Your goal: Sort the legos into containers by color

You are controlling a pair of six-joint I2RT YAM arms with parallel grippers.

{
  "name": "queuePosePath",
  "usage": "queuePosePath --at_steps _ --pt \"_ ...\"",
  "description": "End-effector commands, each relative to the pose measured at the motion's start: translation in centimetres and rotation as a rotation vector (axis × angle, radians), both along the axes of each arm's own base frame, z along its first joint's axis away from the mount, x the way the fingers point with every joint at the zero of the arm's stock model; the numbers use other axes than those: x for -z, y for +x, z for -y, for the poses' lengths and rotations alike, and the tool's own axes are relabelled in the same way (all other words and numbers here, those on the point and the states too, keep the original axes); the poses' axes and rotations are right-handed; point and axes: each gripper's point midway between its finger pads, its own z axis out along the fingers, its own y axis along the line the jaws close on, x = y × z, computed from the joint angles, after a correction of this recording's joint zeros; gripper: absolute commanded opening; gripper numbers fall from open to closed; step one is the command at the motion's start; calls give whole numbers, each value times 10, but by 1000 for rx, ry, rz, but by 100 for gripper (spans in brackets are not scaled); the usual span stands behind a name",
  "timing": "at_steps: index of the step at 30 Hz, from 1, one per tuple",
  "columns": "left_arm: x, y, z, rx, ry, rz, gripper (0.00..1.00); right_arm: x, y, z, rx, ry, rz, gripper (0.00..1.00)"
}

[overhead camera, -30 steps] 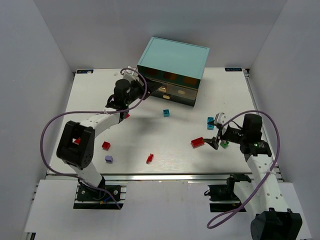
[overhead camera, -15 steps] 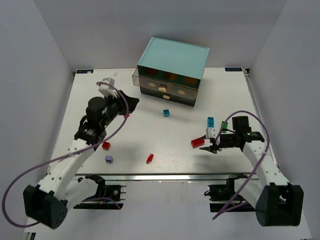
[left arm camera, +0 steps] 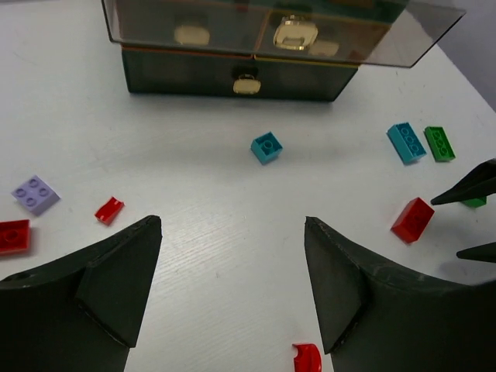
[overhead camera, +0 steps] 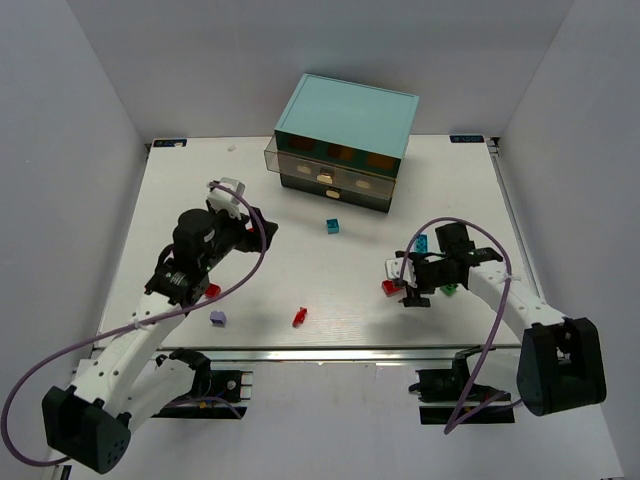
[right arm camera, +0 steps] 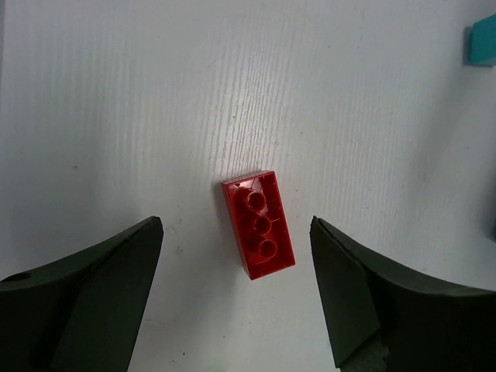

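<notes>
My right gripper lowers around the red brick (overhead camera: 391,287) (right arm camera: 260,225) next and closes on the brick's long sides.
The light-teal cabinet (overhead camera: 345,122) stands at the back, its top clear drawer (overhead camera: 287,158) pulled out; the drawer also shows in the left wrist view (left arm camera: 279,27). My right gripper (overhead camera: 408,291) is open, low over a red brick (overhead camera: 391,287) that lies upside down between its fingers (right arm camera: 259,224). My left gripper (overhead camera: 266,227) is open and empty above the table (left arm camera: 232,223). Loose on the table are a small teal brick (overhead camera: 332,226), a teal brick (overhead camera: 422,243), a green brick (overhead camera: 450,288), a red brick (overhead camera: 212,291), a lavender brick (overhead camera: 217,318) and a small red piece (overhead camera: 299,317).
White walls close in the table on three sides. The cabinet's lower drawer (left arm camera: 245,77) is shut. In the left wrist view a small red piece (left arm camera: 109,209) lies near the lavender brick (left arm camera: 35,194), and the right gripper's fingertips (left arm camera: 473,186) show beside the red brick (left arm camera: 412,219).
My left gripper has drawn back from the cabinet toward the near left, leaving the top drawer pulled out. My right gripper has moved left over the red brick.
</notes>
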Motion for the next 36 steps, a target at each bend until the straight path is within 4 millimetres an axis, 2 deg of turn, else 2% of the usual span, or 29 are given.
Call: queuePosePath --at_steps 1,5,10,13,18,20,22,23,25,26,27,28,29,30,32,33,34,35,36 --pt "-27 -3 -9 -24 10 100 84 18 13 -1 26 -72 11 82" --pt "-22 -2 -5 -6 16 76 84 28 29 -3 41 -139 15 80" --pt "-21 -2 -2 6 16 70 84 40 38 -7 31 -200 -29 75" --pt "-21 -2 -4 1 18 72 84 46 37 -7 18 -239 -48 67" --pt "-21 -2 -3 1 12 69 84 53 24 1 -27 -304 -81 43" --pt "-23 -2 -2 4 10 73 84 48 23 2 -34 -311 -80 32" --pt "-24 -3 -2 5 6 77 84 39 18 1 -43 -310 -87 26" --pt "-25 -3 -2 6 4 77 84 26 21 -6 -48 -281 -74 21" --pt "-25 -3 -2 6 3 80 84 0 16 -18 -42 -227 -92 15" --pt "-25 -4 -2 10 0 80 84 -30 28 -31 -33 -170 -54 11" --pt "-26 -4 -1 13 -1 84 84 -53 27 -42 11 -96 -87 8" --pt "-27 -8 5 52 -12 84 85 -74 29 -54 27 -52 -86 0" --pt "-31 -10 9 81 -27 103 86 -96 35 -63 53 -3 -77 0" --pt "-32 -13 14 111 -38 112 86 -137 48 -76 68 66 -25 0" --pt "-35 -22 26 196 -60 129 86 -176 60 -87 147 147 -23 0" --pt "-34 -23 28 211 -64 128 86 -206 69 -93 164 195 21 0" --pt "-34 -24 29 220 -64 127 86 -220 73 -96 212 233 9 0" --pt "-33 -24 31 231 -61 126 86 -241 87 -100 251 289 55 0" --pt "-30 -24 32 236 -57 120 86 -250 98 -100 302 307 74 0"
